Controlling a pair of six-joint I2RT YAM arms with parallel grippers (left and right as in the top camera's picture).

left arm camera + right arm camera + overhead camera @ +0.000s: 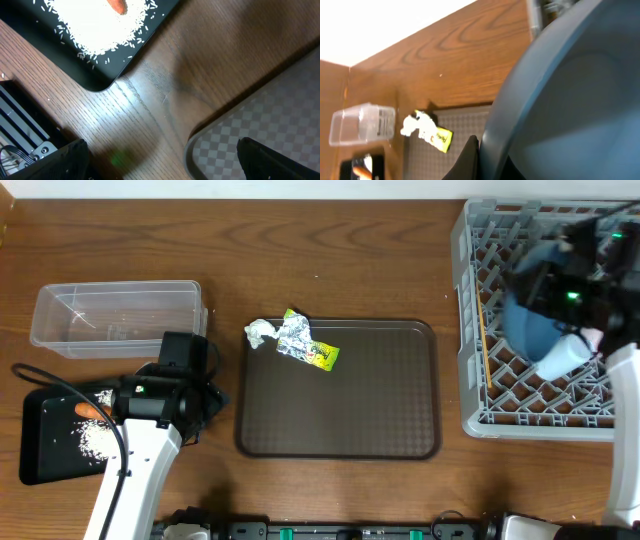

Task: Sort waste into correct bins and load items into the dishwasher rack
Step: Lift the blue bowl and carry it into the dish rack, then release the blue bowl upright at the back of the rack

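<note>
I need to move my right gripper outward next and bring the bowl down onto the rack's far end to let go of the bowl's rim, because the white cup takes the nearer part.
My right gripper is shut on the rim of the large dark-blue bowl, holding it tilted over the grey dishwasher rack. In the right wrist view the bowl fills the right half of the frame, with one finger pressed against its rim. A white cup lies in the rack. Crumpled tissue, silver foil and a yellow-green packet sit at the brown tray's far-left corner. Rice and a carrot lie on the black tray. My left gripper is open and empty.
The clear tub stands at the far left, beyond the black tray. The brown serving tray takes up the table's middle. In the left wrist view its corner lies under my open gripper, with the rice beyond.
</note>
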